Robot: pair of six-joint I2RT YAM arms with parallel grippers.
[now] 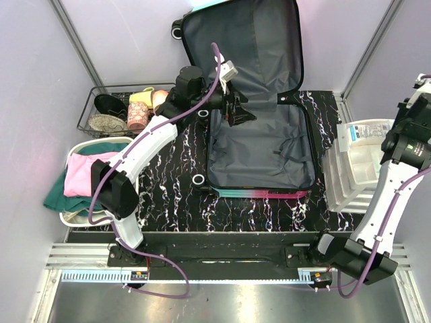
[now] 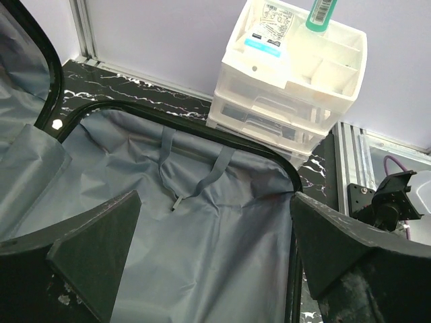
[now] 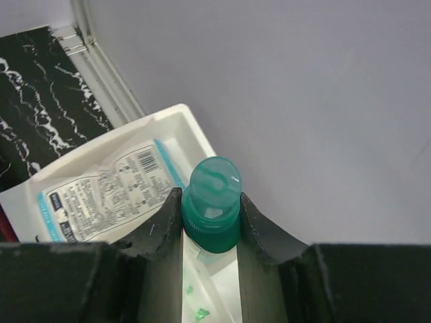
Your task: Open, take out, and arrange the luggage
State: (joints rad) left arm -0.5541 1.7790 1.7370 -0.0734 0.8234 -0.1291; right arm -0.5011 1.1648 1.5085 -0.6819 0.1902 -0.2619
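Observation:
The tray space beside the packet is uncovered right below my right gripper, so I should lower it there next and let go of the bottle's neck.
The luggage (image 1: 269, 158) lies open on the black marble table, its lid leaning on the back wall and its dark grey lining (image 2: 202, 262) bare, with a teal-to-pink shell edge at the front. My left gripper (image 1: 239, 111) hovers open over the left part of the base, fingers wide apart (image 2: 215, 202), nothing between them. My right gripper (image 3: 210, 196) is shut on the neck of a green-capped bottle (image 3: 214, 192), held over the white drawer organizer (image 1: 357, 168). The bottle's lower end (image 2: 323, 13) also shows in the left wrist view.
A wire basket (image 1: 91, 101) with shoes and cups stands at the back left. A white tub (image 1: 67, 219) with pink and green clothes sits at the left. The organizer's top tray (image 3: 172, 124) holds a printed packet (image 3: 108, 192). Walls enclose the table.

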